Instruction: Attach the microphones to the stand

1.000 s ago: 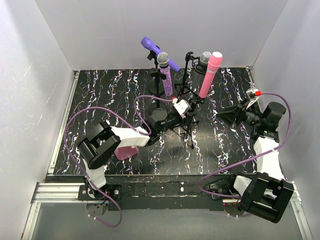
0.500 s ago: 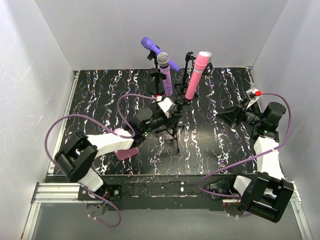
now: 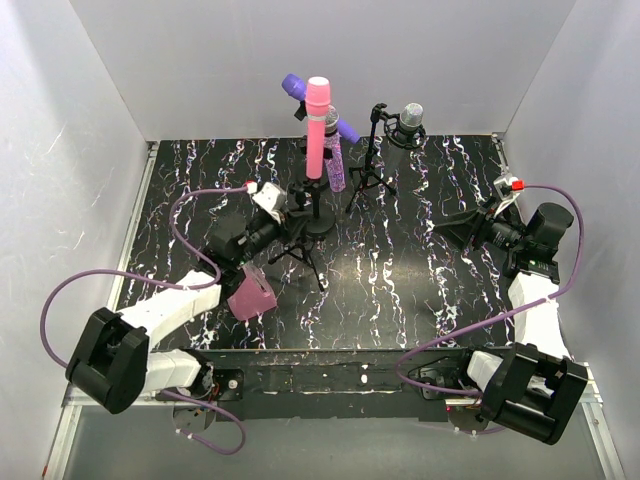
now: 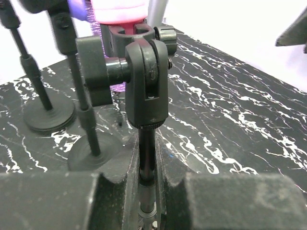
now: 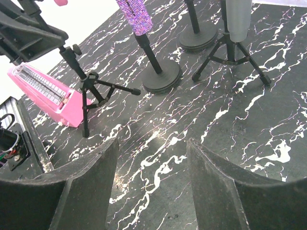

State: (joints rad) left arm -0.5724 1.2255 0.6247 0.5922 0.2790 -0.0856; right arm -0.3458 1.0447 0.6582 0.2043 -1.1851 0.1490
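I need to carry the tripod stand outward and to the left in the top view next with my left gripper, onto bare mat, because round stand bases crowd it here.
My left gripper [image 3: 288, 216] is shut on the pole [image 4: 147, 163] of a black tripod stand [image 3: 303, 262]. The stand's clip [image 4: 146, 81] holds the pink microphone [image 3: 317, 125] upright. The stand's feet are at or near the mat; I cannot tell if they touch. The plain purple microphone [image 3: 293, 86] and the glittery purple one [image 3: 336, 165] stand on round-base stands just behind the pink one. The silver-grey microphone [image 3: 411, 118] sits on its own tripod [image 3: 368, 182] at the back. My right gripper [image 3: 452, 228] is open and empty over the mat at the right [image 5: 153, 177].
A squat pink wedge block [image 3: 250, 297] lies near my left forearm; it also shows in the right wrist view [image 5: 45, 93]. Round stand bases [image 4: 48, 112] [image 5: 161, 76] sit close behind the held stand. White walls enclose the mat [image 3: 430, 290].
My left arm has carried the stand with the pink microphone leftwards, from beside the silver-grey microphone to in front of the two purple ones. The right arm has not moved.
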